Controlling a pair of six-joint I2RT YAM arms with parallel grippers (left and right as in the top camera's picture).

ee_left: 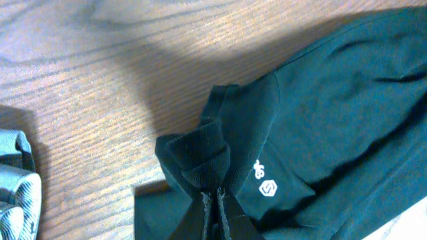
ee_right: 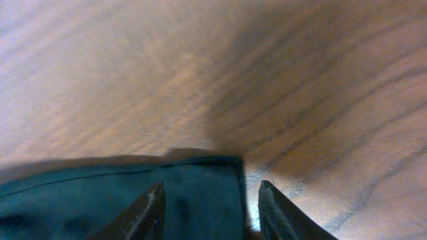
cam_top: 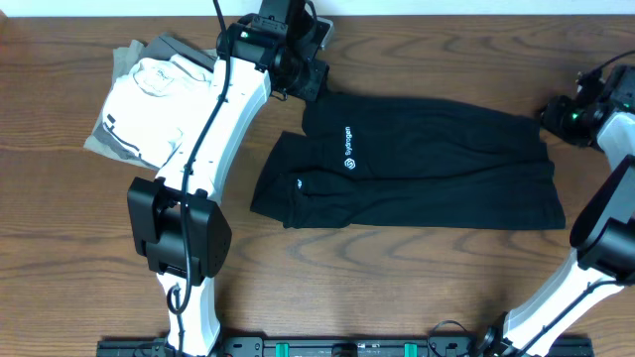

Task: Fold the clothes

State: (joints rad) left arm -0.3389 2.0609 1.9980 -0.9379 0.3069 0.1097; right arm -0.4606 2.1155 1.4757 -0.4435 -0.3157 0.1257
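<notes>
The shirt's corner bunches at the shirt's far edge, so the left gripper should move back toward its base, over the sleeve with the small white mark (cam_top: 298, 182), and release the corner.
The black shirt (cam_top: 417, 164) lies spread across the table's middle, with a white chest logo (cam_top: 349, 162) and a small white sleeve mark (cam_top: 298, 182). My left gripper (cam_top: 310, 81) is at the shirt's far left corner, shut on a bunched fold of its black fabric (ee_left: 203, 157); the logo shows beside it in the left wrist view (ee_left: 268, 189). My right gripper (cam_top: 556, 111) is at the shirt's far right corner. It is open (ee_right: 210, 193), its fingers straddling the corner of the black cloth (ee_right: 193, 193) that lies flat on the wood.
A folded white garment (cam_top: 164, 89) sits on folded grey garments (cam_top: 124, 144) at the back left; a grey edge shows in the left wrist view (ee_left: 17, 187). The left arm's base (cam_top: 179, 233) stands at the front left, the right arm (cam_top: 605, 228) along the right edge.
</notes>
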